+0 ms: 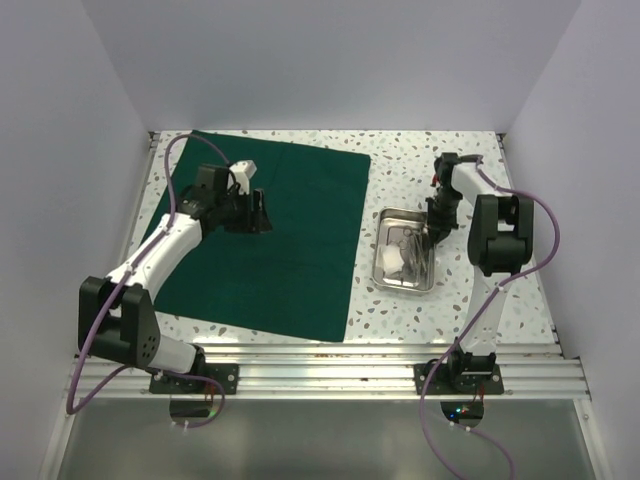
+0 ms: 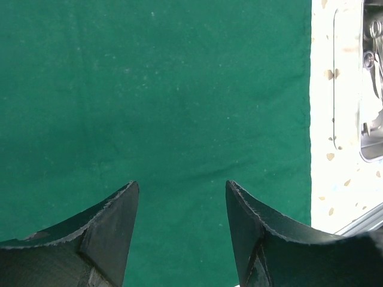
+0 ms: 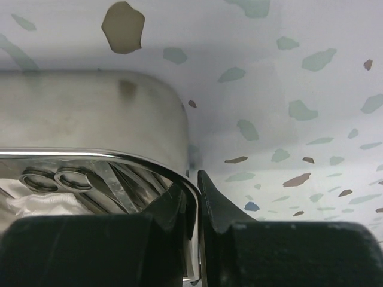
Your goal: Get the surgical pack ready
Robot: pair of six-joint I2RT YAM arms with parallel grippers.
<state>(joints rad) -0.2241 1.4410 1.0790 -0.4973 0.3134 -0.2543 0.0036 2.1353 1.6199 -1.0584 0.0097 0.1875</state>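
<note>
My right gripper should next carry the tray (image 1: 405, 250) off the bare table to the left in the top view, onto the drape's middle (image 1: 265, 243), and release it.
The dark green cloth drape (image 1: 275, 235) lies flat and spread out on the left half of the table. My left gripper (image 1: 262, 213) hovers over its middle, open and empty; in the left wrist view (image 2: 182, 197) only green cloth (image 2: 155, 89) shows between the fingers. The small steel tray (image 1: 405, 250) sits on the bare table to the right of the drape, holding metal scissors (image 3: 57, 179) and white gauze (image 1: 397, 262). My right gripper (image 1: 437, 218) is shut on the tray's rim (image 3: 190, 190) at its far right corner, one finger inside and one outside.
The speckled tabletop (image 1: 450, 160) is bounded by white walls at the back and both sides. The tray's edge also shows at the right of the left wrist view (image 2: 371, 119). An aluminium rail (image 1: 330, 365) runs along the near edge.
</note>
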